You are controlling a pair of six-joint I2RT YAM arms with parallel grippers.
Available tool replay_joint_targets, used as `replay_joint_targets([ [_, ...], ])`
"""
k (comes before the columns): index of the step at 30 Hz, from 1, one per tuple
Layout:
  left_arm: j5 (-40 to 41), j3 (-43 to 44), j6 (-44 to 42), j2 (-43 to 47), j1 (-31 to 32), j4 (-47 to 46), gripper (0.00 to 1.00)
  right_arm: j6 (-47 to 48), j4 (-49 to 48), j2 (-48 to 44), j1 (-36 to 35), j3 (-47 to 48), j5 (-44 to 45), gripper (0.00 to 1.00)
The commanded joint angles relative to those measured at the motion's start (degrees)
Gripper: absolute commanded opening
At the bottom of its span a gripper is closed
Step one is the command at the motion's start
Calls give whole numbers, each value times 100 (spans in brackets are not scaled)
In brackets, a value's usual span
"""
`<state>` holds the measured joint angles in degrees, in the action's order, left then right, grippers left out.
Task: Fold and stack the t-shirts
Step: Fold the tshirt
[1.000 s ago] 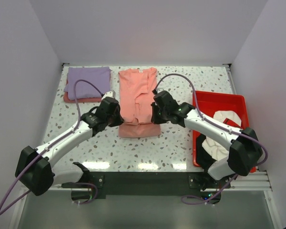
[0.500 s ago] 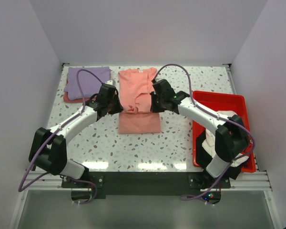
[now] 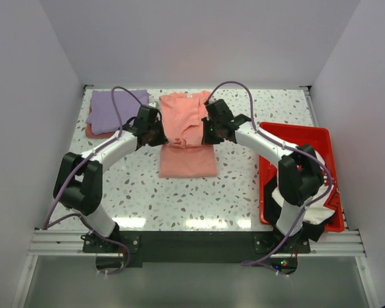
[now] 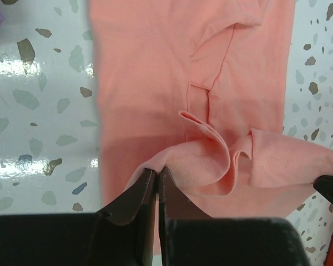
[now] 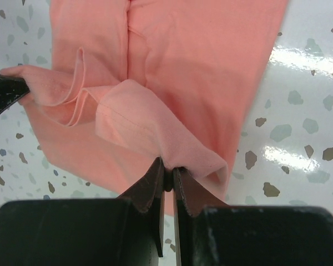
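The hem corner in my left gripper will go down onto the salmon-pink shirt below before I open that gripper.
A salmon-pink t-shirt (image 3: 187, 138) lies lengthwise on the middle of the table, its near hem lifted and doubled back toward the collar. My left gripper (image 3: 159, 133) is shut on the hem's left corner (image 4: 155, 170). My right gripper (image 3: 206, 133) is shut on the hem's right corner (image 5: 169, 166). The raised cloth sags in loose folds between the two grippers. A folded lavender-purple t-shirt (image 3: 115, 108) sits at the far left on top of another folded salmon piece (image 3: 95, 132).
A red plastic tray (image 3: 299, 136) at the right holds white cloth (image 3: 306, 159). The right arm's base stands beside it. White walls close in the left, right and far sides.
Both grippers have carried the shirt's near hem away from me, toward the collar. More of the flat lower layer shows behind them.
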<state>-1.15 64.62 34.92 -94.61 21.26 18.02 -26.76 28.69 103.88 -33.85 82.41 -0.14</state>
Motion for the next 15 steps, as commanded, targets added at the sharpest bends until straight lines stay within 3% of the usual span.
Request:
replay_joint_targets([
  [1, -157, 244, -204, -180, -60, -273, 0, 49, -48, 159, 62, 328, -170, 4],
  [15, -263, 499, -292, -796, -236, -378, 1, 163, -126, 748, 282, 592, -293, 6],
])
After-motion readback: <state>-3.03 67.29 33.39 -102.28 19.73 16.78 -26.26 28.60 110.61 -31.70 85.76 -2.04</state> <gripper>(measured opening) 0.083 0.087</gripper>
